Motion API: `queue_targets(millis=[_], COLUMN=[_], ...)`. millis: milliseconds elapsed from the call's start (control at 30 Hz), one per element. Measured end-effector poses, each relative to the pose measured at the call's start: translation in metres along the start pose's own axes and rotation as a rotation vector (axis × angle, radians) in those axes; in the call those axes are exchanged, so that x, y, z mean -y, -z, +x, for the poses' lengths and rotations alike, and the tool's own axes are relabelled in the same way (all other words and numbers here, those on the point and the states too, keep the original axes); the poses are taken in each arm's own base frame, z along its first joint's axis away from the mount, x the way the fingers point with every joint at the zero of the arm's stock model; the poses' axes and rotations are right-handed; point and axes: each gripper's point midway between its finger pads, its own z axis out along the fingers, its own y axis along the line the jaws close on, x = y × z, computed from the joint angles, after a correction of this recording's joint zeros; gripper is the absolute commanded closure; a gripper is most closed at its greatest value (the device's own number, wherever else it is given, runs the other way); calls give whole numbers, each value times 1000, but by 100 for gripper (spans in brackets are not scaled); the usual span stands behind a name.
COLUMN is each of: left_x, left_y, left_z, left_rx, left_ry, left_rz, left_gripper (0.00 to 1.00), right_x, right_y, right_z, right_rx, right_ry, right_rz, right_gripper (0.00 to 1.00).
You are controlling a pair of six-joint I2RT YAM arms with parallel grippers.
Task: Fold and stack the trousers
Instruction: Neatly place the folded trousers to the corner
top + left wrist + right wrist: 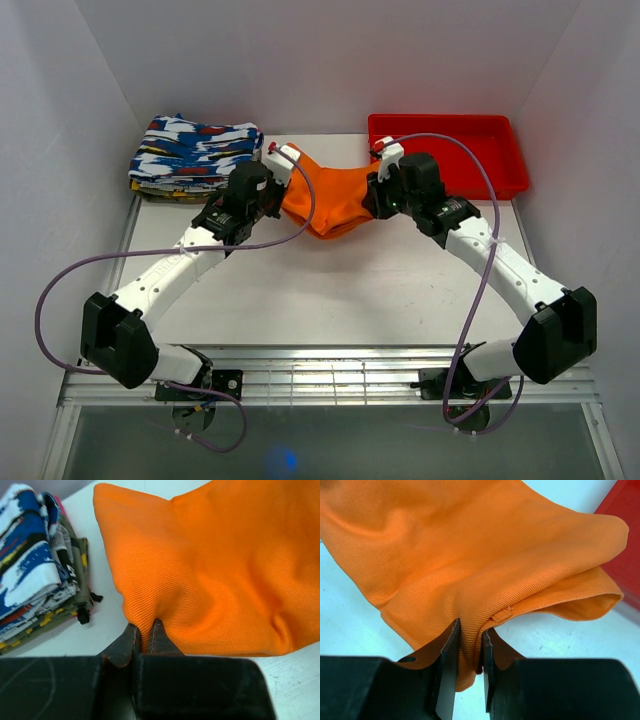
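Folded clothes lie at the stack's edge facing the tray, so I should move my right gripper there, left in the top view, and release the trousers [330,200].
The orange cloth hangs bunched between my two grippers above the far middle of the table. My left gripper [275,190] is shut on the cloth's left edge; in the left wrist view a thin fold of the cloth [210,565] is pinched between the fingertips of that gripper [145,630]. My right gripper [378,192] is shut on the right edge, and in the right wrist view a thicker bunch of the cloth [470,555] fills the gap of that gripper [471,635]. The middle of the garment sags toward the table.
A stack of blue, white and red patterned folded clothes [195,155] lies at the far left, also seen as folded clothes [35,575] just left of the cloth. A red plastic tray [480,150] stands at the far right, its corner [625,540] near the cloth.
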Motion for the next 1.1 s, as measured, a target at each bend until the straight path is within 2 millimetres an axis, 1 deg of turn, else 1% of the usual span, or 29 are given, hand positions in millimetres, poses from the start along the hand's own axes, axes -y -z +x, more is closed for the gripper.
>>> queue_targets(millis=[133,267,333,433,500,567,667,733,800,833,900,967,1000,1033,1100], left_x=[-11,-31,-52,-95,-125,-147,-177,-199,-225,-237,-264,-290,-304,-317,-338], left_y=[0,6,11,18,23,27,31,32,34,35,39,46,51,55,63], left_z=[-24,-58,-79,-108,-123,-132,-137,-138,-134,-131,-122,-110,-106,-101,-92], left_rx=[73,162,207,272,315,344,378,394,404,409,415,415,423,431,445], left_ry=[-29,-24,1,53,81,100,128,153,181,197,225,254,266,282,313], left_rz=[-44,-99,-140,-217,-273,-317,-363,-397,-436,-454,-491,-529,-547,-565,-588], left_gripper=[100,100,100,100,100,100,100,100,100,100,100,100,100,100,100], right_x=[1,2,2,-1,-6,-11,-19,-25,-34,-38,-49,-63,-69,-80,-99], right_y=[2,-1,-3,-10,-17,-26,-44,-60,-78,-89,-111,-133,-141,-154,-168], right_z=[-33,-69,-88,-119,-140,-161,-189,-205,-222,-227,-242,-251,-253,-253,-251], right_rx=[83,168,215,292,344,396,455,485,522,531,568,596,611,623,649], right_ry=[63,122,148,185,207,229,259,278,292,301,322,343,351,364,391], right_rz=[11,21,24,22,16,10,2,-3,-10,-16,-26,-43,-51,-66,-86], right_gripper=[92,92,92,92,92,92,92,92,92,92,92,92,92,92,92])
